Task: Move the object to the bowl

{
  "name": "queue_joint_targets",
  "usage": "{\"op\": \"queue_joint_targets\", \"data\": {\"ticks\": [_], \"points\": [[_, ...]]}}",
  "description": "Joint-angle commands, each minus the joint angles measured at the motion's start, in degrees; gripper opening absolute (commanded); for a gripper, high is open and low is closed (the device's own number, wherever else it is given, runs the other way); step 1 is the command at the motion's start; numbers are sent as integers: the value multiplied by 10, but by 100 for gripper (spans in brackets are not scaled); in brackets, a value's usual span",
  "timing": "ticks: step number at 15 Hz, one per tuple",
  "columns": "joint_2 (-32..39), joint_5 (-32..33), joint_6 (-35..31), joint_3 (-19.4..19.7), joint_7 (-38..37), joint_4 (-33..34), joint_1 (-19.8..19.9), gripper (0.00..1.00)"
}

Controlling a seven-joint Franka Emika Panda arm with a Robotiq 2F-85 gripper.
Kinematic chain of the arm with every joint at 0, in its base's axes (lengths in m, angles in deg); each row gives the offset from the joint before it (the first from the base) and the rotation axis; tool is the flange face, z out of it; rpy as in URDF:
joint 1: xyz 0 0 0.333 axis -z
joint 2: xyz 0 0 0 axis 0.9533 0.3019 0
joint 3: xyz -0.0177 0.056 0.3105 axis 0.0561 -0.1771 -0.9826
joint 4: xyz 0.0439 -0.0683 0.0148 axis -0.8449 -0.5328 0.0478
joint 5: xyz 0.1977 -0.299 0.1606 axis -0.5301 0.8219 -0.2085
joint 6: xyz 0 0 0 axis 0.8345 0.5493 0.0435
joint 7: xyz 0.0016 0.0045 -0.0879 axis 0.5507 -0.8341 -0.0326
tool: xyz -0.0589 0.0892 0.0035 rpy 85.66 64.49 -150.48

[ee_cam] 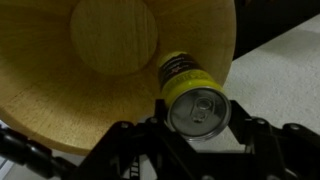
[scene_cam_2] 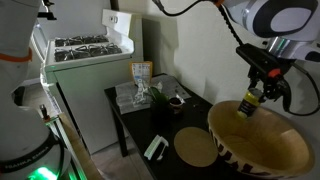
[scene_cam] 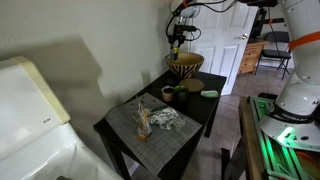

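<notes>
The can (scene_cam_2: 250,104) hangs partly over the wooden bowl's rim, so the gripper needs to move toward the middle of the wooden bowl next and then lower the can inside.
The object is a small slim can with a yellow body, a dark label and a silver pull-tab top (ee_cam: 192,88). My gripper (ee_cam: 197,118) is shut on it, fingers on both sides. The can hangs above the near rim of the large tan wooden bowl (ee_cam: 60,90), part over its inside and part over the rim. In both exterior views the gripper (scene_cam: 177,42) (scene_cam_2: 253,98) holds the can (scene_cam_2: 250,104) above the bowl (scene_cam: 185,65) (scene_cam_2: 262,152), which stands on the black table (scene_cam: 125,148).
A small dark green bowl (scene_cam: 169,94) and a flat pale-green item (scene_cam: 209,94) lie near the wooden bowl. A grey placemat (scene_cam: 150,128) carries small items. A round tan disc (scene_cam_2: 196,146) lies on the table. A white stove (scene_cam_2: 85,50) stands beside the table.
</notes>
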Motion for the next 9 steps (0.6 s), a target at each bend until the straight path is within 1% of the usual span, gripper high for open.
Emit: {"op": "queue_joint_targets", "data": {"ticks": [1,5,9], "points": [[-9,10,-16,3,-32,-15,6,38],[-6,33,-14,18,-58,-32,3,38],[-7,40,-38,22,-68,-63,3,38]]}}
